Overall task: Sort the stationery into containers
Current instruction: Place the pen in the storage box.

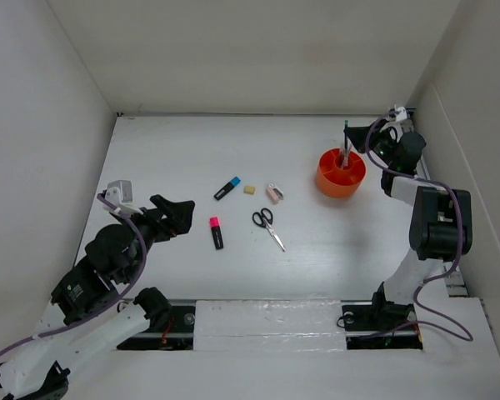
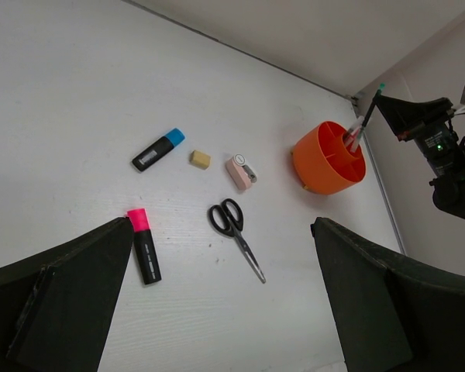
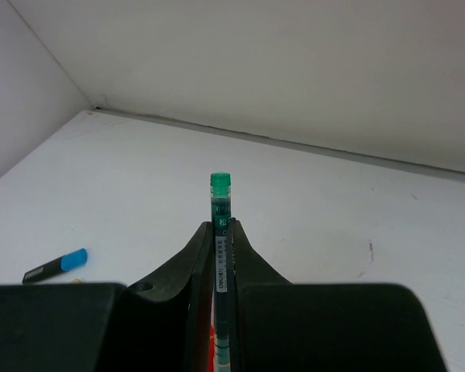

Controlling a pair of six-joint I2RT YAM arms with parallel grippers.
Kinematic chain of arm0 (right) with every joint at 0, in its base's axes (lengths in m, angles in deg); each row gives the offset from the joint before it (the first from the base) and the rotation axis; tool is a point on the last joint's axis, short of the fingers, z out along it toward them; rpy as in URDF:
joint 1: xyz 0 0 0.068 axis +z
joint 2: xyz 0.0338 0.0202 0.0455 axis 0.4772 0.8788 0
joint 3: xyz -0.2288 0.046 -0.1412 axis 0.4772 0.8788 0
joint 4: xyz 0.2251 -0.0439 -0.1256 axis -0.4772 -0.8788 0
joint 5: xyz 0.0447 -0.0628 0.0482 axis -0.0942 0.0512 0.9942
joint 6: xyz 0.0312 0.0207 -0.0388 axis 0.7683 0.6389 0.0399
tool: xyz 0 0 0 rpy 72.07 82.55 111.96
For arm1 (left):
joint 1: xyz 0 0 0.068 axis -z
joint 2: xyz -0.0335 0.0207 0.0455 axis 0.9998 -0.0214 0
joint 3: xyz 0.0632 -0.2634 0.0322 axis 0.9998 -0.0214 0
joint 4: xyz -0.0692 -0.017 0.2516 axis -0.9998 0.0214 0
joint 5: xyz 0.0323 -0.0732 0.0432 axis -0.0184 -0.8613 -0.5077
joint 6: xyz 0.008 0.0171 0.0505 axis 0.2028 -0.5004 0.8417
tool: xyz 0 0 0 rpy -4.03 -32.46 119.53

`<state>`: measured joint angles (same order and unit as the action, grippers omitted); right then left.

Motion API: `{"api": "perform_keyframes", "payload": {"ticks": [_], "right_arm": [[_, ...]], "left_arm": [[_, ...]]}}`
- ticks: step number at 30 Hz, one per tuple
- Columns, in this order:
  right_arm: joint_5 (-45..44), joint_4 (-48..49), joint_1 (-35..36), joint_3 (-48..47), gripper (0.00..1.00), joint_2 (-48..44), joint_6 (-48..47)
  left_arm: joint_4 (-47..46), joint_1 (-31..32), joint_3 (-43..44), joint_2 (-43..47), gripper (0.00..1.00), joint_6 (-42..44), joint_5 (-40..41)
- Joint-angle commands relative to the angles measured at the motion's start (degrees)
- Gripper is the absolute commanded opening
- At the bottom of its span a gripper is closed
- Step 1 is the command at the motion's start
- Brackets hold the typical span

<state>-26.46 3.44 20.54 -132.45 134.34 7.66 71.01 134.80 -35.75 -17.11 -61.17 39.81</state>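
My right gripper holds the dark pen. It should next carry the pen down beside the other pen (image 1: 343, 161).
My right gripper (image 3: 221, 226) is shut on a thin dark pen with a green cap (image 3: 220, 187), held upright over the orange tub (image 1: 341, 175), where another pen (image 2: 352, 139) stands. My left gripper (image 1: 180, 214) hangs open and empty near the left. Between its fingers, on the table, I see the pink-and-black highlighter (image 2: 144, 248) and the black-handled scissors (image 2: 235, 232). Further off lie the blue-capped marker (image 2: 158, 149), the cream eraser (image 2: 199, 159) and the pinkish-beige piece (image 2: 241, 171).
White walls close in the table at the back and on both sides. The tub (image 2: 328, 160) stands near the back right corner, close to the right arm (image 1: 429, 221). The loose items lie in a cluster mid-table.
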Motion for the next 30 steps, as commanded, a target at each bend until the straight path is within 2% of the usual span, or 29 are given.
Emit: {"api": "perform_keyframes", "payload": {"ticks": [1, 18, 30], "right_arm": [[1.66, 3.92, -0.99, -0.38, 0.00, -0.22, -0.96], [1.66, 5.15, -1.00, 3.13, 0.00, -1.27, -0.96], [2.19, 6.29, -1.00, 5.42, 0.11, -3.02, 0.10]], "left_arm": [[-2.73, 0.12, -0.55, 0.92, 1.00, 1.38, -0.68], [-3.25, 0.12, -0.55, 2.50, 1.00, 1.39, -1.21], [-3.25, 0.12, -0.55, 2.50, 1.00, 1.39, -1.21]]}}
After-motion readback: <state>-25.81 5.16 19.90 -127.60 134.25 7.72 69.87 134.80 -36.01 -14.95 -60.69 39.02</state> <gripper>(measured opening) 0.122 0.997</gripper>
